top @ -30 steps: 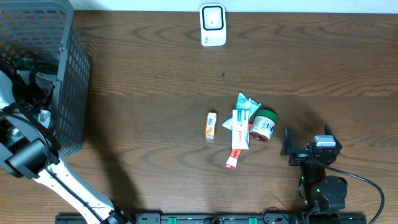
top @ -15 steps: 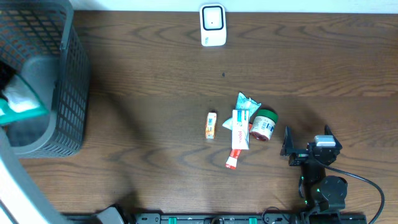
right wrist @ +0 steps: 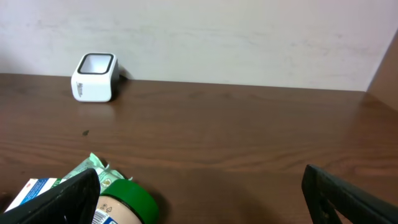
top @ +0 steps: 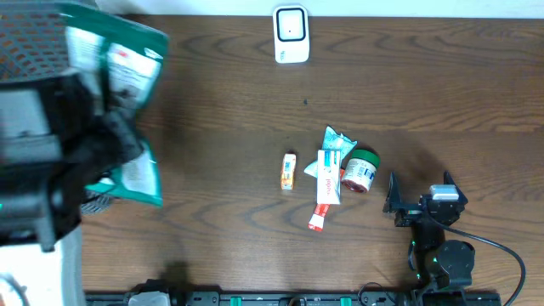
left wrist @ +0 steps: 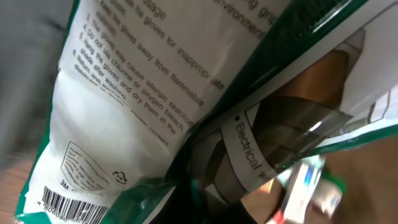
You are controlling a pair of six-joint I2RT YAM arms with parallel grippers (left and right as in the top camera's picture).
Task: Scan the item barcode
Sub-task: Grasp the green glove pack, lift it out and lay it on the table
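Observation:
I will next carry the packet (top: 119,76) down with my left gripper to bare tabletop by the orange box, below the gripper and to its right in the overhead view, and let go of it there.
A green-and-white packet (top: 119,76) hangs high above the table's left side, close under the overhead camera. My left gripper (top: 106,144) is shut on it, its dark jaws (left wrist: 199,199) pinching the packet across its middle. In the left wrist view the packet (left wrist: 124,106) fills the frame, with a printed barcode (left wrist: 68,202) at its bottom left corner. The white scanner (top: 291,34) stands at the table's far edge, also seen in the right wrist view (right wrist: 94,77). My right gripper (top: 418,189) rests open at the lower right, its fingers (right wrist: 62,199) spread wide with nothing between them.
A grey mesh basket (top: 34,38) sits at the far left, mostly hidden behind my left arm. Mid-table lie a small orange box (top: 289,171), a toothpaste box (top: 327,183), a green pouch (top: 337,141) and a green-lidded jar (top: 360,170).
My left arm has risen out of the basket with the green-and-white packet and moved right, toward the camera. The right arm has not moved.

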